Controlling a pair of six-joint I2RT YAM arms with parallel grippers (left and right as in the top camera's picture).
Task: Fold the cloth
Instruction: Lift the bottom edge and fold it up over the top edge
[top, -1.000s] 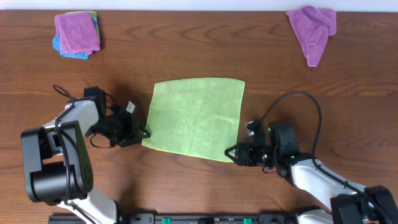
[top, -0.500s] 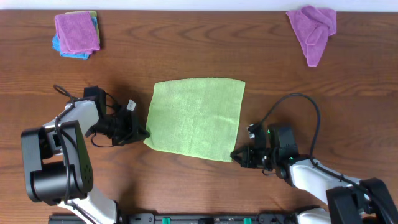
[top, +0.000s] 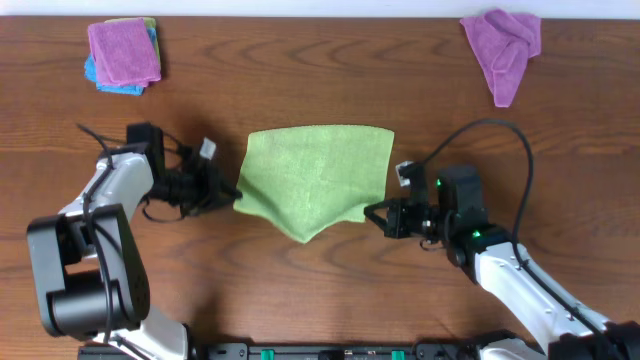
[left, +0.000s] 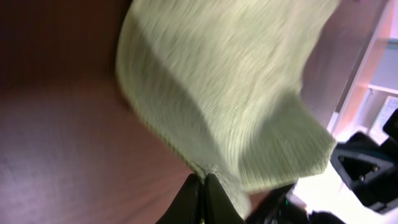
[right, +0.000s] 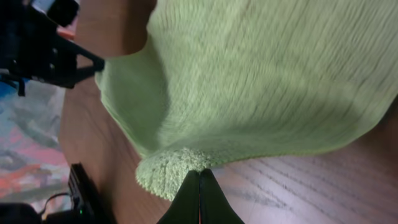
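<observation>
I will carry the cloth's near corner outward in my right gripper, lower it onto the far corner on that side and let go, because the cloth's far half lies flat.
The lime-green cloth (top: 315, 175) lies mid-table with its two near corners lifted, so its near edge sags to a point between them. My left gripper (top: 233, 191) is shut on the cloth's near-left corner. My right gripper (top: 371, 213) is shut on the near-right corner. In the left wrist view the cloth (left: 224, 87) hangs from the closed fingertips (left: 204, 179), above the wood. From the right wrist camera, the cloth (right: 261, 81) rises away from my pinched black fingertips (right: 200, 174), its corner bunched there.
A purple cloth on a blue one (top: 123, 53) sits at the far left of the wooden table (top: 300, 290). A crumpled purple cloth (top: 503, 45) lies at the far right. Cables loop behind both arms.
Both grippers closed on the cloth's near corners and moved away from the table's front edge, lifting them. The near edge now droops into a V.
</observation>
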